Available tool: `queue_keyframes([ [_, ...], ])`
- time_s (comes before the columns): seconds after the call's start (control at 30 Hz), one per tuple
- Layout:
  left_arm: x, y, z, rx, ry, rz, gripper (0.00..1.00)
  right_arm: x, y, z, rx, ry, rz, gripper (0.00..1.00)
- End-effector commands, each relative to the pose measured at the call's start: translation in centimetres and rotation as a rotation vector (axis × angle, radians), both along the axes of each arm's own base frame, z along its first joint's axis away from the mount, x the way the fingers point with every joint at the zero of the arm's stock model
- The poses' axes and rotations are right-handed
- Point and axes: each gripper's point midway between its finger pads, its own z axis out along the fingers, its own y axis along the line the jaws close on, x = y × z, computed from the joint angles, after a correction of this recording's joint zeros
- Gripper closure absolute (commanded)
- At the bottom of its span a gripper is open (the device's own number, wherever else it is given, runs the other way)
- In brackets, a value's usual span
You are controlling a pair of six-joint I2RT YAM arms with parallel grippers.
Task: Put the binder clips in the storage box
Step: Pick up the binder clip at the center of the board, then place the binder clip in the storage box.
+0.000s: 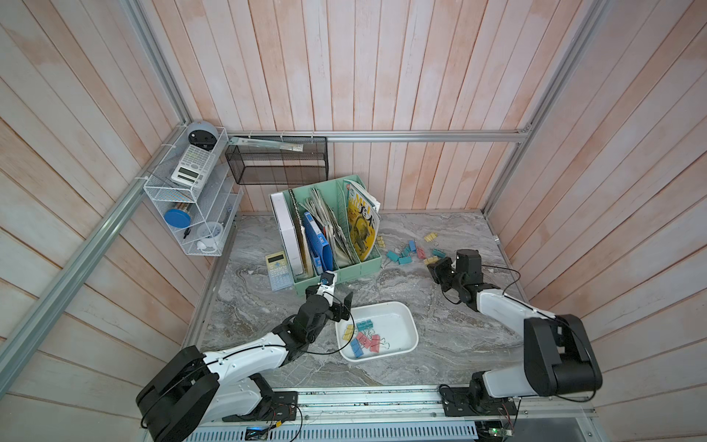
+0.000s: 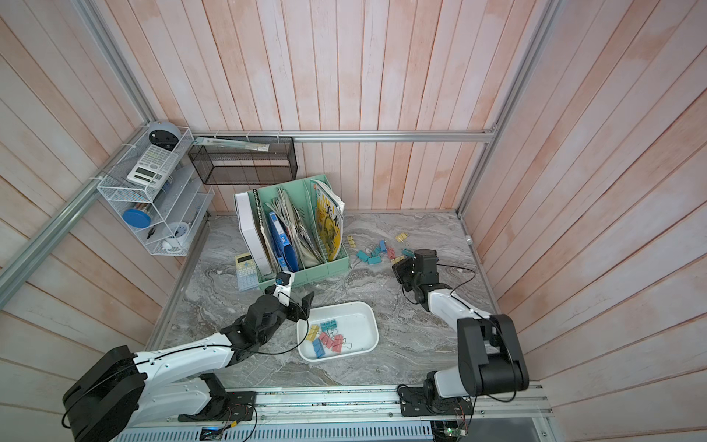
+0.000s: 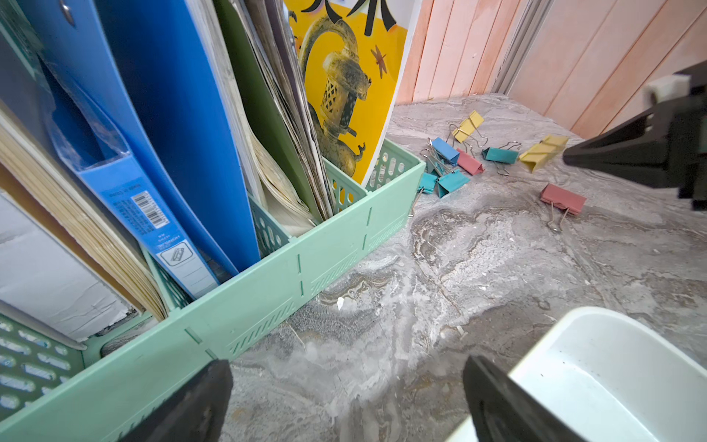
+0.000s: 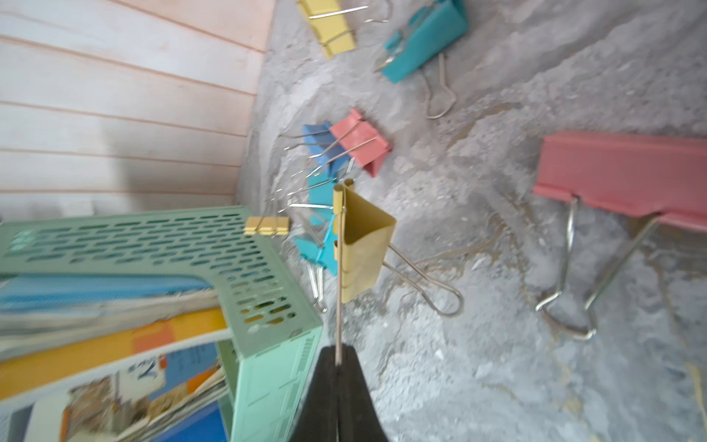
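Observation:
My right gripper brings the yellow clip back over the pink and teal clips next and releases it, since they already lie in the storage box [image 1: 406,318].
The white storage box [image 1: 406,318] [image 2: 368,318] [image 3: 612,344] lies on the marble table with several binder clips [image 1: 363,338] [image 2: 329,338] inside. More binder clips [image 1: 405,252] [image 2: 375,252] [image 3: 459,157] lie loose right of the file organizer. My right gripper [image 4: 338,354] [image 1: 436,268] is shut on the wire handle of a yellow binder clip [image 4: 363,245] [image 3: 543,153], which hangs from its tip beside a pink clip [image 4: 627,172]. By the box's far left corner, my left gripper [image 3: 350,398] [image 1: 339,302] is open with only bare table between its fingers.
A mint green file organizer [image 1: 344,268] full of folders and magazines stands behind the box. A pale calculator [image 1: 276,271] lies to its left. On the back wall hangs a black mesh basket [image 1: 279,160], and a white wire rack [image 1: 191,191] hangs on the left wall.

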Motion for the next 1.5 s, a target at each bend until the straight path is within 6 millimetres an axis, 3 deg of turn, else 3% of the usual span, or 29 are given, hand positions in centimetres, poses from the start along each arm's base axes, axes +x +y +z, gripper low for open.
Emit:
queue_keyframes([
  [0.0,0.1,-0.8,1.7,-0.024,-0.036,-0.020,0.00,-3.6,2.5,3.9,-0.065,-0.075,0.216,1.00],
  [0.1,0.0,-0.8,1.8,-0.026,-0.042,-0.021,0.00,-8.2,5.0,7.5,-0.202,-0.151,0.443,1.00],
  [0.23,-0.3,-0.6,2.4,-0.053,-0.065,-0.026,0.00,-15.4,9.1,8.7,-0.230,-0.210,0.757,1.00],
  [0.37,-0.4,0.1,2.8,-0.052,-0.090,0.002,0.00,-20.7,11.8,7.7,-0.159,-0.170,0.962,1.00],
  [0.5,-0.3,0.5,2.9,-0.039,-0.102,0.018,0.00,-23.7,12.7,5.1,-0.236,-0.045,1.098,1.00],
  [0.7,-0.3,0.6,3.0,-0.037,-0.104,0.016,0.00,-24.2,13.4,0.5,-0.415,0.172,1.216,1.00],
  [0.9,-0.5,0.8,3.2,-0.041,-0.110,0.019,0.00,-22.8,15.0,-2.1,-0.490,0.265,1.278,1.00],
  [1.2,-0.4,0.6,3.1,-0.040,-0.104,0.018,0.00,-22.9,18.0,-4.2,-0.405,0.307,1.336,1.00],
  [1.47,-0.3,0.4,2.9,-0.035,-0.095,0.015,0.00,-23.1,18.7,-5.8,-0.374,0.336,1.341,0.96],
])
